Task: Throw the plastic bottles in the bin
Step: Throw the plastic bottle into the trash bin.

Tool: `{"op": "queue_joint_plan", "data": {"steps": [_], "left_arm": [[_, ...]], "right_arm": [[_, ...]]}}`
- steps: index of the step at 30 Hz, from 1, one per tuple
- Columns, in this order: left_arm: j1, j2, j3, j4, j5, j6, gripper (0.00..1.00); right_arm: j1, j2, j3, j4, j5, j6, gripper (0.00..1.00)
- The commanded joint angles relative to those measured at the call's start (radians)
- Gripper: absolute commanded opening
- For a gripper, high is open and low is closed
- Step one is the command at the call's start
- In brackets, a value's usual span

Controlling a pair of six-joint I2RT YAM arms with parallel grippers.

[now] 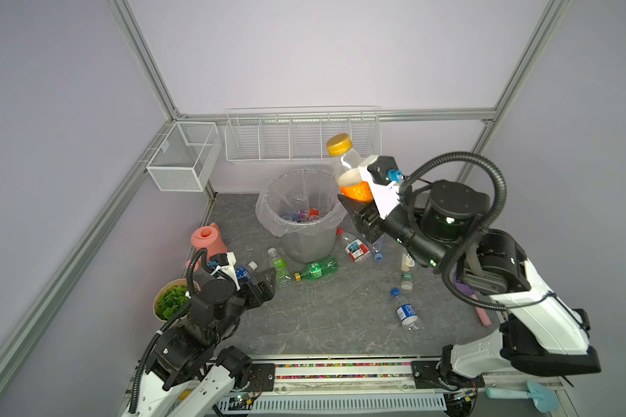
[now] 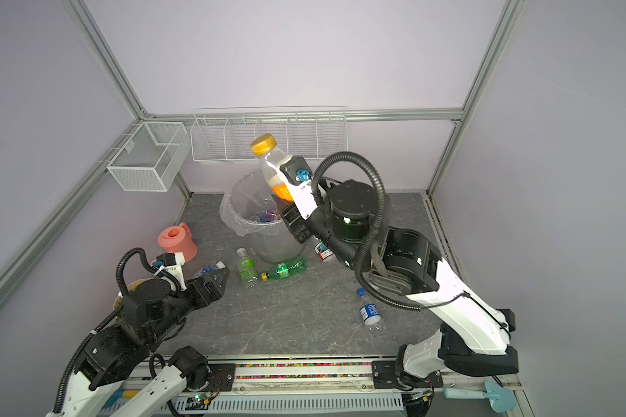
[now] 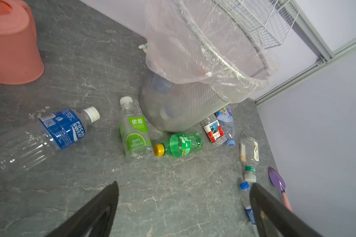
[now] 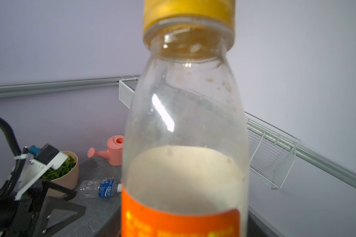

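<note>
Next I should carry the orange-labelled bottle in my right gripper outward past the rim of the bin, lower and release it, since the bin's opening lies outward and below.
My right gripper is shut on the lower part of an orange-labelled bottle with a yellow cap, held upright in the air at the right rim of the bin. That bottle fills the right wrist view and hides the jaws. The grey bin, lined with a clear bag, holds several bottles. My left gripper hangs open and empty low over the table at the left, beside a blue-labelled bottle. More plastic bottles lie around the bin: a lime-labelled one, a green one, a red-labelled one and a blue-capped one.
A pink watering can and a potted plant stand at the table's left edge. White wire baskets hang on the back walls. A purple trowel with a pink handle lies at the right edge, under my right arm.
</note>
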Motion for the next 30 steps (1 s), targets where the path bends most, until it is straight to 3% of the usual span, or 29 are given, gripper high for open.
{"op": "queue_joint_plan", "data": {"steps": [1, 7, 9, 10, 12, 13, 17, 22, 30], "left_arm": [[0.002, -0.018, -0.013, 0.005, 0.034, -0.024, 0.98], [0.002, -0.046, -0.012, -0.020, 0.031, -0.024, 0.98], [0.002, -0.049, -0.008, -0.029, 0.028, -0.020, 0.98], [0.001, -0.050, -0.007, -0.034, 0.028, -0.017, 0.98], [0.001, -0.051, -0.005, -0.037, 0.028, -0.014, 0.98], [0.001, -0.051, -0.004, -0.036, 0.028, -0.013, 0.98], [0.001, -0.049, 0.001, -0.031, 0.028, -0.008, 0.98], [0.001, -0.030, 0.020, -0.033, 0.025, 0.013, 0.98], [0.001, 0.008, 0.033, -0.008, 0.055, 0.042, 0.98]], "right_arm": [[-0.074, 0.098, 0.091, -0.090, -0.138, 0.042, 0.45], [-0.197, 0.336, 0.303, -0.241, -0.265, 0.139, 0.46], [-0.232, 0.411, 0.365, -0.295, -0.291, 0.169, 0.51], [-0.244, 0.436, 0.389, -0.340, -0.299, 0.179, 0.57], [-0.262, 0.482, 0.424, -0.390, -0.324, 0.185, 0.88], [-0.266, 0.496, 0.438, -0.406, -0.316, 0.188, 0.98], [-0.268, 0.495, 0.452, -0.422, -0.296, 0.190, 0.90], [-0.256, 0.396, 0.420, -0.381, -0.282, 0.182, 0.89], [-0.227, 0.207, 0.228, -0.312, -0.249, 0.170, 0.89]]}}
